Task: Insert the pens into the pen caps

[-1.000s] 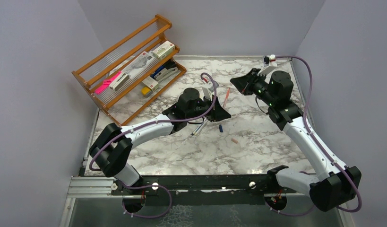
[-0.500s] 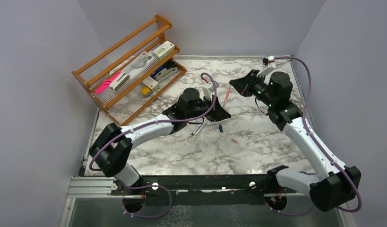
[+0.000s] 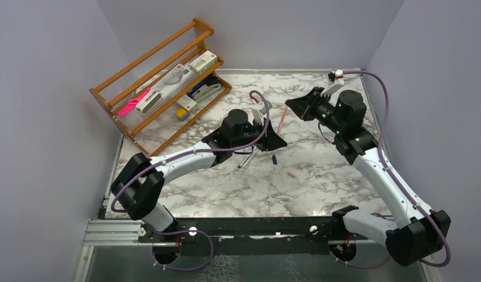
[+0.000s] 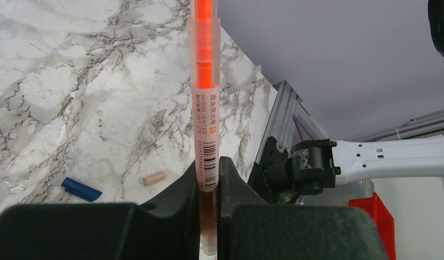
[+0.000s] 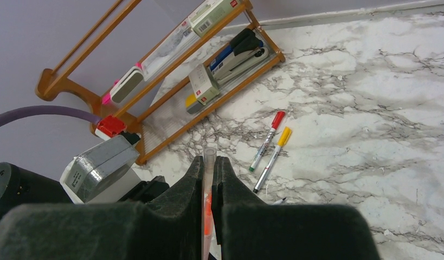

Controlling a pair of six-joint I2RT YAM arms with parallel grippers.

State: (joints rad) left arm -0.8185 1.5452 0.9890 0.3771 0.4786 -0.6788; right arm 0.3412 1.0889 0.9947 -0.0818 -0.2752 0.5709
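Note:
My left gripper needs to turn downward next, lower to the tabletop beside the yellow-capped pen and let go of the salmon-orange pen (image 3: 282, 121), because orange shows inside the pale cap.
My left gripper (image 3: 278, 138) (image 4: 208, 165) is shut on the lower barrel of a salmon-orange pen (image 4: 204, 103) (image 3: 282, 121), which points up toward my right gripper (image 3: 291, 105). That right gripper (image 5: 209, 162) is shut on a pale translucent pen cap (image 5: 209, 155) with orange showing inside between the jaws. Whether the pen tip touches the cap I cannot tell. A dark blue cap (image 3: 274, 159) (image 4: 81, 189) and a pale pink cap (image 3: 291, 174) (image 4: 154, 177) lie on the table. Two pens, one red-capped (image 5: 268, 140) and one yellow-capped (image 5: 272, 152), lie side by side.
A wooden rack (image 3: 161, 76) (image 5: 154, 81) at the back left holds a stapler, small boxes and a pink bar. Another grey pen (image 3: 247, 159) lies under my left forearm. The marble table (image 3: 320, 182) is walled on three sides.
The right arm has shifted slightly, its wrist drifting right and its gripper tip dipping a little toward the pen. The left arm and the loose caps have not moved.

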